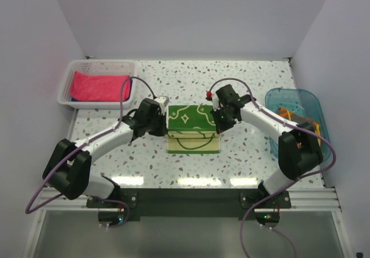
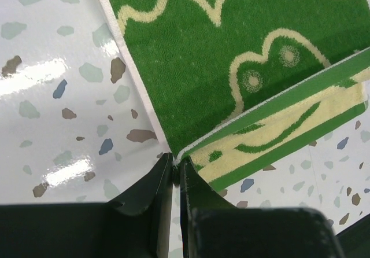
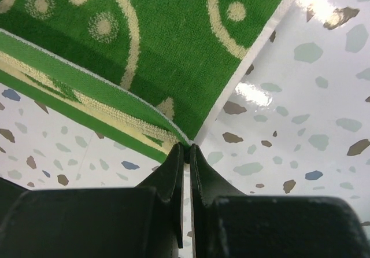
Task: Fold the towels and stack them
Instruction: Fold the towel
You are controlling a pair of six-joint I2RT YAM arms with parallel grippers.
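The front part of the towel's paler layer is still uncovered, so my left gripper will pull back and down to the near corner of the towel's paler layer next and let go of the towel.
A green towel with a yellow pattern lies in the middle of the table, its upper green layer doubled over a paler layer whose front strip still shows. My left gripper is shut on the towel's left corner, seen up close in the left wrist view as the gripper pinching the white-edged towel. My right gripper is shut on the right corner; the right wrist view shows the gripper clamping the towel. A pink towel lies in the basket.
The white slotted basket stands at the back left. A clear blue tub sits at the right edge, with a dark cloth with orange trim inside. White walls close in the table on three sides.
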